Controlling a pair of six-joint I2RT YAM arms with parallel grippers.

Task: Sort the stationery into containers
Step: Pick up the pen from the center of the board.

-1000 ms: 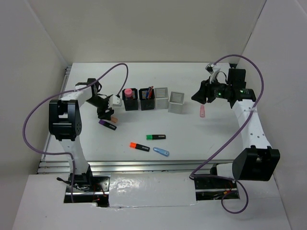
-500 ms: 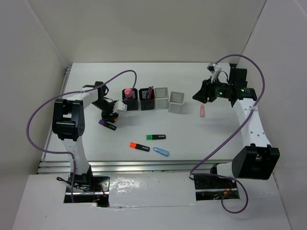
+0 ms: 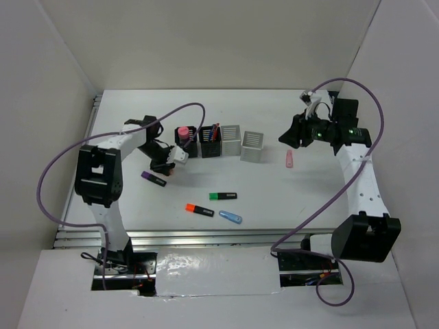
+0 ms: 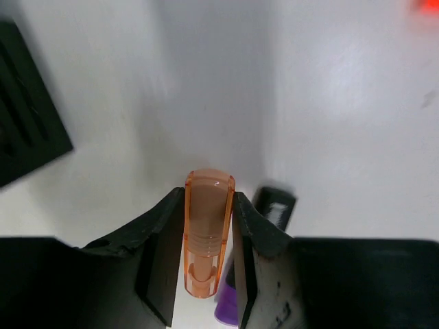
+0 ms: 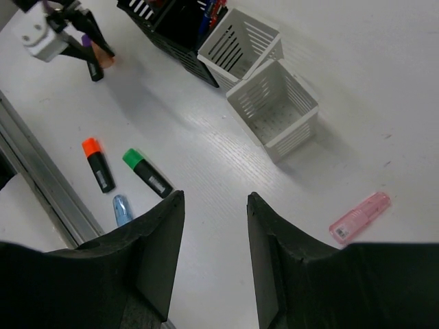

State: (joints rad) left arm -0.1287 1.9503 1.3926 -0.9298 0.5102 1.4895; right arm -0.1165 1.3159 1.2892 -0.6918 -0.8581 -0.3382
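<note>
The robot will next lift the peach marker in its left gripper outward over the grey cup (image 3: 231,140) beside the pens, because that cup is empty.
My left gripper (image 4: 208,205) is shut on a translucent peach marker (image 4: 208,233), close over the table and left of the black containers (image 3: 184,142). A purple marker (image 3: 153,179) lies just under and beside it. A green marker (image 3: 223,196), an orange one (image 3: 199,210) and a light blue one (image 3: 230,217) lie in the middle of the table. A pink marker (image 3: 289,159) lies to the right. My right gripper (image 3: 288,135) hangs open and empty, high over the right side. In the right wrist view its fingers (image 5: 161,233) frame bare table.
Four slatted cups stand in a row. One black cup (image 3: 184,142) holds a pink item. The second black one (image 3: 210,140) holds several pens. Two grey cups (image 3: 231,140) (image 3: 253,146) look empty. White walls enclose the table, and a metal rail runs along its near edge.
My left gripper has closed on the peach marker and shifted right, toward the black cups. The right arm has drifted slightly to the right.
</note>
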